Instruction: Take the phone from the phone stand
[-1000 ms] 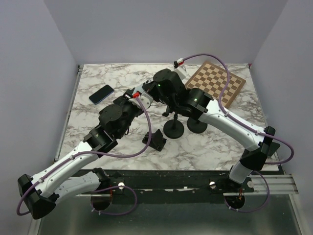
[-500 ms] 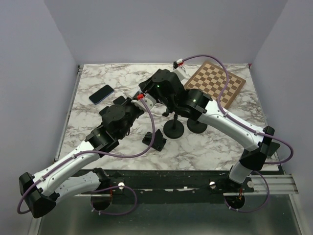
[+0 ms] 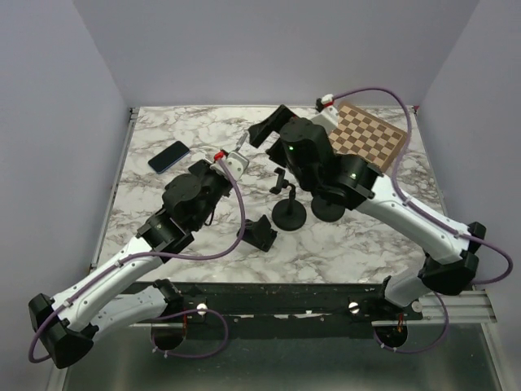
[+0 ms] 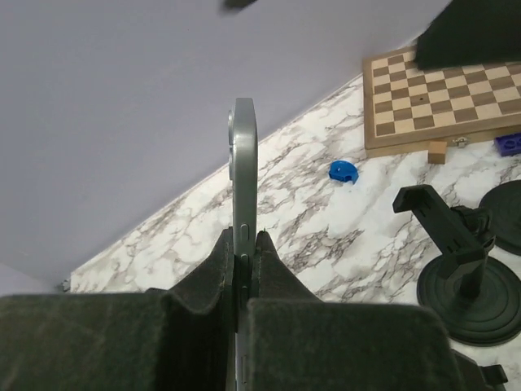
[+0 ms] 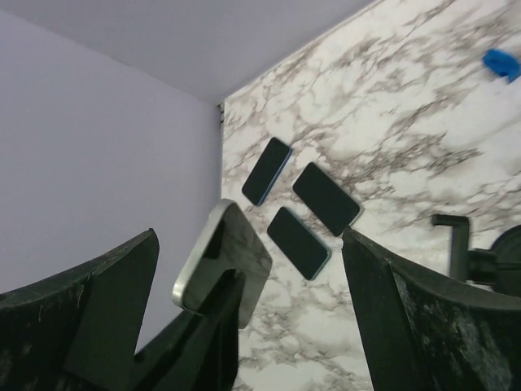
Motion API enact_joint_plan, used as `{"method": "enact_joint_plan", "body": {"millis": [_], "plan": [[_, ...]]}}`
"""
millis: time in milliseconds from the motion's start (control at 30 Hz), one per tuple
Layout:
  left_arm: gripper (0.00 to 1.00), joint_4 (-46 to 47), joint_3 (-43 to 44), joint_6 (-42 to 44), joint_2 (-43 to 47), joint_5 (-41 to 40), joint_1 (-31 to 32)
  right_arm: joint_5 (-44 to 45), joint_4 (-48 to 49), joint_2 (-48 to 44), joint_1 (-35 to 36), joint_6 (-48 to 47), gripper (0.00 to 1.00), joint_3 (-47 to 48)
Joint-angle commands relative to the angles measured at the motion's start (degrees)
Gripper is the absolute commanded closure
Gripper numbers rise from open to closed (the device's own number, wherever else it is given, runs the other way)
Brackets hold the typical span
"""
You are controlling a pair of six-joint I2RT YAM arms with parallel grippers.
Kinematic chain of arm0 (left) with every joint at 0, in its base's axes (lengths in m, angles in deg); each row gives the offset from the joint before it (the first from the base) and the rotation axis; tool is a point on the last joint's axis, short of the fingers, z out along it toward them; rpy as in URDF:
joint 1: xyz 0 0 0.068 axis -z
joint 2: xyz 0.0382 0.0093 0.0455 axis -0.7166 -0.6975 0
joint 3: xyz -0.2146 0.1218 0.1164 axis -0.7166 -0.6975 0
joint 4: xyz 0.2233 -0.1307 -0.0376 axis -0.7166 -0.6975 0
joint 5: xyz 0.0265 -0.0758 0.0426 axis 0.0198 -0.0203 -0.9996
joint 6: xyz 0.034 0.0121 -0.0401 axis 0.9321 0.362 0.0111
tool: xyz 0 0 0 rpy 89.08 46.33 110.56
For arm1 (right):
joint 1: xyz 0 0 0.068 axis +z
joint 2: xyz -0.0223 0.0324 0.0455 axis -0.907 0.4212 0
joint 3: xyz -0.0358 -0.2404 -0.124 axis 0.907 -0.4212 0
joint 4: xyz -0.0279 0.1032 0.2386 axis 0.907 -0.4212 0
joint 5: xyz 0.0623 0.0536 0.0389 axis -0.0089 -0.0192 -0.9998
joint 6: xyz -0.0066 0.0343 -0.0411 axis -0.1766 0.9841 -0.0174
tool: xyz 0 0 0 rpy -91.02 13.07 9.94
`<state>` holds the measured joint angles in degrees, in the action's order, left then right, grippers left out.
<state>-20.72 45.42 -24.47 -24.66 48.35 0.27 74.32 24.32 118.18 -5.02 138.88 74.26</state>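
I should turn my left gripper to lay the phone (image 4: 242, 179) flat and put it down next to the dark phones, where the table toward the blue piece is clear.
The phone (image 4: 242, 179) is a slim silver slab, seen edge-on and upright in the left wrist view. My left gripper (image 4: 244, 241) is shut on its lower part. From above, the left gripper (image 3: 230, 165) holds it over the table left of the phone stand (image 3: 288, 208). The stand's clamp (image 4: 435, 218) is empty. My right gripper (image 3: 267, 130) hangs open to the right of the phone, apart from it. In the right wrist view the phone (image 5: 213, 244) shows between the wide-open fingers (image 5: 114, 301) of the right gripper (image 5: 248, 244).
Three dark phones (image 5: 299, 243) lie flat at the table's back left; only one (image 3: 168, 156) shows from above. A chessboard (image 3: 368, 138) sits at the back right. A second round base (image 3: 330, 210), a black holder (image 3: 260, 233), a blue piece (image 4: 343, 171) and a wooden block (image 4: 438, 151) are nearby.
My left gripper has shut on the phone and my right gripper has opened and let it go. The right arm has drawn back to the right, away from the phone.
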Motion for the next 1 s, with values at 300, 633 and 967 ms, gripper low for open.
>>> {"method": "enact_joint_plan", "body": {"millis": [300, 633, 967], "plan": [[1.0, 0.08, 5.15, -43.44, -8.28, 29.69, -26.05, 22.58, -1.31, -30.48, 0.32, -4.03, 0.02, -19.7], [1.0, 50.86, -5.25, -96.17, -38.97, 56.83, -45.23, 19.9, -3.1, -30.92, 0.33, -5.39, 0.03, -20.73], [1.0, 55.25, -6.83, -97.37, -51.2, 49.25, -45.51, 19.67, 0.18, -28.42, 0.3, -7.08, 0.03, -20.75]]}}
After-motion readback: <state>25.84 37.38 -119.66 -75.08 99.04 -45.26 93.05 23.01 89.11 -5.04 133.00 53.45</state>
